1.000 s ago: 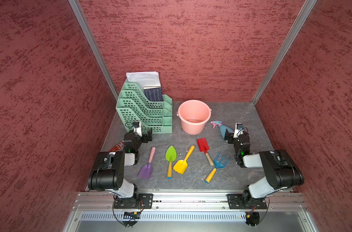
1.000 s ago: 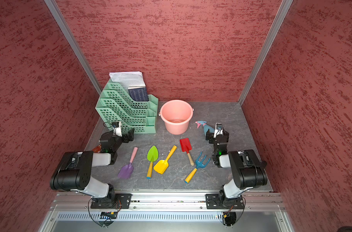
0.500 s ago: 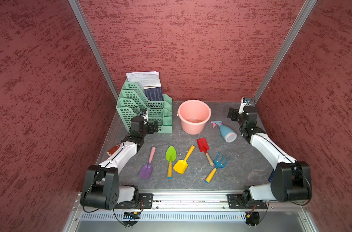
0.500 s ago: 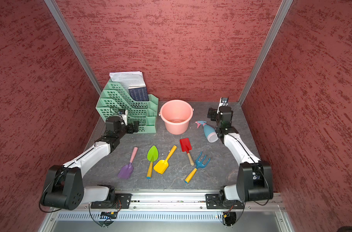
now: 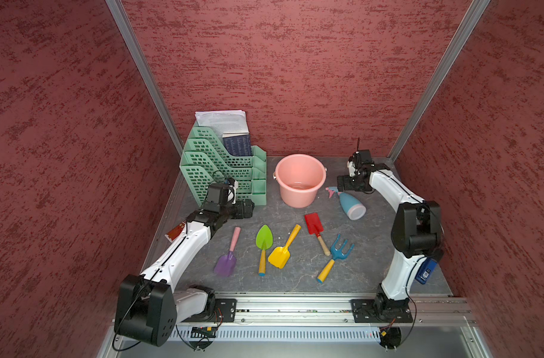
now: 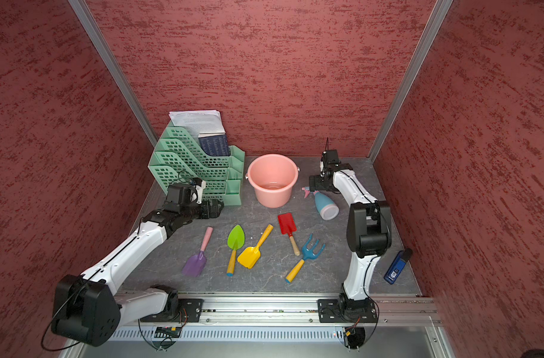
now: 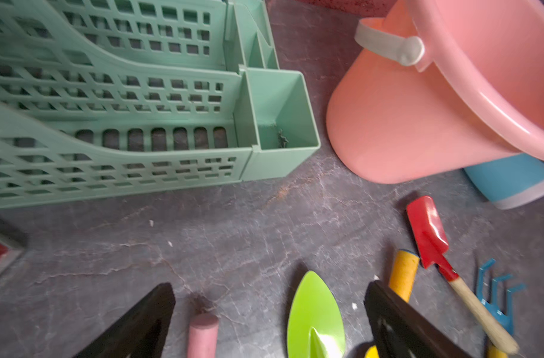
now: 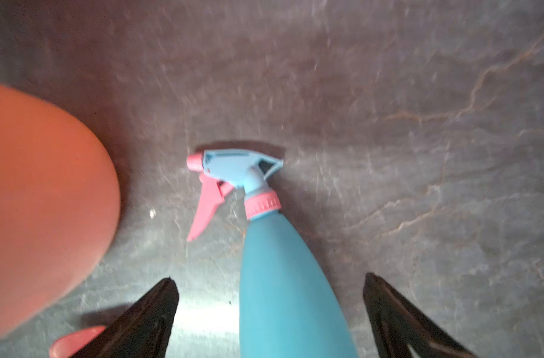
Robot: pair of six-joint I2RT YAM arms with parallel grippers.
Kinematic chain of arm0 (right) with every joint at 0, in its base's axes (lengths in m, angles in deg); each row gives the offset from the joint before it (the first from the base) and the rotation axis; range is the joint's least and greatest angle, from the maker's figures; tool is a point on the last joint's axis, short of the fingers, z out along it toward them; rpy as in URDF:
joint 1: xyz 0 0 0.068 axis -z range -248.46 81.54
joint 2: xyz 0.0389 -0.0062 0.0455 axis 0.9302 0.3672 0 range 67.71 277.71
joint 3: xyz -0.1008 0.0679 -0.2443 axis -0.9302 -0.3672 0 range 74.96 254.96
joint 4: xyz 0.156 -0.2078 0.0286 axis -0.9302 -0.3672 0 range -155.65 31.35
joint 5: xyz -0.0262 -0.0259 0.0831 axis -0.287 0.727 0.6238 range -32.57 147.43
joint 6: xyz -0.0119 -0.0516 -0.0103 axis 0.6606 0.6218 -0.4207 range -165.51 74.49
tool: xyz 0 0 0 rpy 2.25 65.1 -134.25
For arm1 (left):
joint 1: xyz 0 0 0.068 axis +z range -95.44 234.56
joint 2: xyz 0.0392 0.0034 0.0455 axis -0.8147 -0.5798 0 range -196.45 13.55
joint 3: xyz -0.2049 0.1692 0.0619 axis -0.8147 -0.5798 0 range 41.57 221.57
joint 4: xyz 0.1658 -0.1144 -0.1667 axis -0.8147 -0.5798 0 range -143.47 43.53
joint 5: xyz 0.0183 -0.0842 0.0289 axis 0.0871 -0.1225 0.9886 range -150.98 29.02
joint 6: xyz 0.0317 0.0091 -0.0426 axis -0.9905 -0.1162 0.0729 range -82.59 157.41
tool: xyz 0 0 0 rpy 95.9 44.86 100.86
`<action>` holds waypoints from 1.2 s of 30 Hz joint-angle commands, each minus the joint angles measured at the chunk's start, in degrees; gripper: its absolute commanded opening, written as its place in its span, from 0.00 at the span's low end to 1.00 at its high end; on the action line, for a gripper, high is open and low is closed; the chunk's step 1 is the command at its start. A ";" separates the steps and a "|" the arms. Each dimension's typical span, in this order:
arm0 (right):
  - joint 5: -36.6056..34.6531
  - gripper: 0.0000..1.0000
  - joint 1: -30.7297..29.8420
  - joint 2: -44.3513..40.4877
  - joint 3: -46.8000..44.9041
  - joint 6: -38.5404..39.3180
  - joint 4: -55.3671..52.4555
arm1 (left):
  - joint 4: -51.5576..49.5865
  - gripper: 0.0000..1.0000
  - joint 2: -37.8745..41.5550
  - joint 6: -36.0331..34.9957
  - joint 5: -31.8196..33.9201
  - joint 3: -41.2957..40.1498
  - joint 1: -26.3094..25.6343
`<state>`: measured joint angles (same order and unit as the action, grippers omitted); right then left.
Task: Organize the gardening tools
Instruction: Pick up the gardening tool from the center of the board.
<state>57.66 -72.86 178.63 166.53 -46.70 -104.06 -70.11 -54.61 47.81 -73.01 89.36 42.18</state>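
Note:
My right gripper lowers, open, around the spray bottle's pink collar (image 5: 339,192) (image 8: 262,204) below it next and closes there, because the bottle's neck is slimmer than its body.
The gardening tools lie in a row on the grey table in both top views: purple scoop (image 5: 225,263), green leaf trowel (image 5: 264,237), yellow scoop (image 5: 279,256), red spade (image 5: 313,223) and blue fork (image 5: 342,249). A light-blue spray bottle (image 5: 351,204) lies on its side right of the pink bucket (image 5: 298,181). My left gripper (image 5: 247,209) hovers open in front of the green rack (image 5: 221,167), above the scoop's pink handle (image 7: 202,331) and the trowel tip (image 7: 314,307). Over the bottle's neck end my right gripper (image 8: 270,279) is open, its fingers apart from the bottle (image 8: 283,279) on either side.
The rack holds papers (image 5: 222,121) and a dark book (image 5: 238,144) at the back left. A blue device (image 6: 396,268) lies by the right arm's base. Red walls close in on three sides, and a metal rail (image 5: 295,305) runs along the front.
The right gripper has moved further toward the back, the left one to the right and up. The left gripper now sits by the rack's front, the right one over the spray bottle. No tool has moved.

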 commanded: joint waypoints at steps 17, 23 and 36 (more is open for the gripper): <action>-3.55 0.77 -0.71 13.74 11.75 5.96 -3.29 | -0.46 1.00 1.28 2.53 -9.54 -1.94 -0.45; -3.98 0.70 -1.33 16.02 12.50 6.96 -3.14 | -0.88 1.00 1.03 2.35 -9.59 -1.78 -0.45; -6.86 0.58 -2.54 22.18 19.52 8.02 -8.76 | -0.96 1.00 0.58 2.04 -9.94 -1.97 -0.45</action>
<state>53.27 -74.96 199.30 183.38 -39.29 -109.89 -71.77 -53.69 50.08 -82.12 87.85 41.96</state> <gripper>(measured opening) 0.599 0.996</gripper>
